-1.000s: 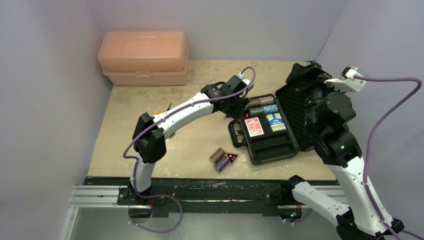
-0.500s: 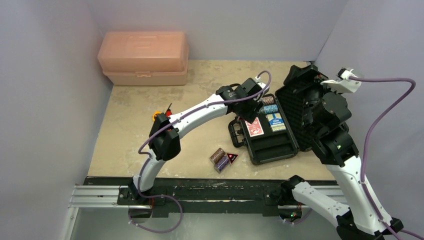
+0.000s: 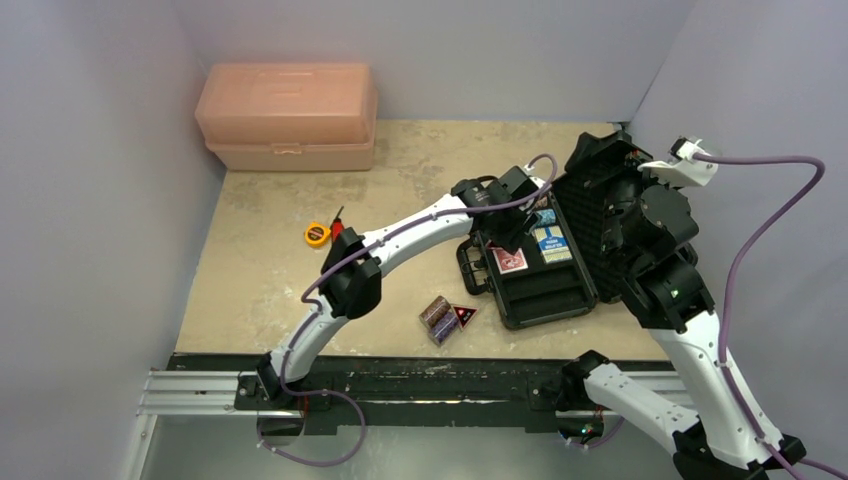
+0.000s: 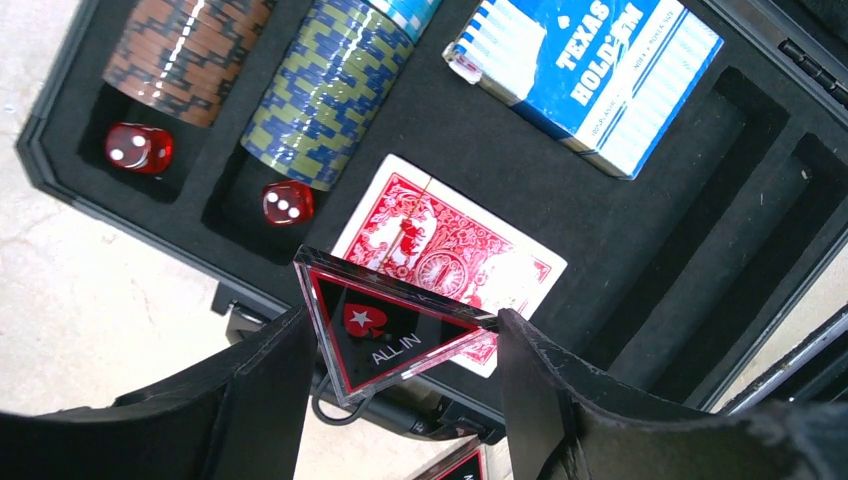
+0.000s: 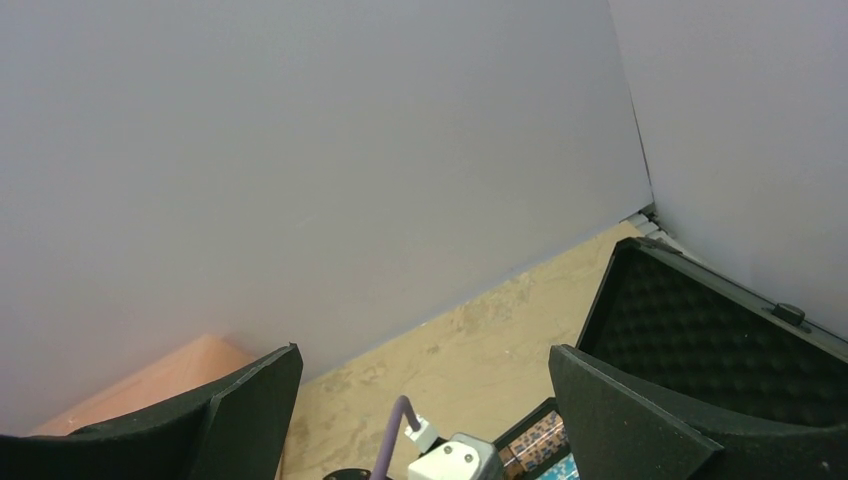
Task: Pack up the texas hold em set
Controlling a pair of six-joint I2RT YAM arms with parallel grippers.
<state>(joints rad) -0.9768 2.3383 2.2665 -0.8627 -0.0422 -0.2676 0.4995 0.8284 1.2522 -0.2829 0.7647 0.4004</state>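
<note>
The token still sticks out past the red card deck's edge, so the left gripper will next move down and away from the case handle, onto the red card deck's middle (image 3: 509, 260) (image 4: 447, 263), to release the token.
My left gripper (image 4: 400, 365) (image 3: 507, 222) is shut on a black-red triangular "ALL IN" token (image 4: 385, 328), holding it above the red card deck (image 4: 455, 250) in the open black case (image 3: 545, 295). The foam (image 4: 650, 220) also holds the blue deck (image 4: 590, 70), two chip stacks (image 4: 325, 95) and two red dice (image 4: 287, 202). Two more chip stacks (image 3: 437, 318) and another triangular token (image 3: 464, 315) lie on the table in front of the case. My right gripper (image 5: 422, 352) hangs open and empty, raised beside the upright lid (image 3: 600, 165).
A large peach plastic box (image 3: 288, 117) stands at the back left. A small yellow round object (image 3: 317, 234) and a red knife (image 3: 337, 224) lie on the table left of my left arm. Walls close in on the left, back and right.
My left arm has swung right with the token, from the case's left edge to above the card decks. The yellow object is now uncovered. The right arm barely moved.
</note>
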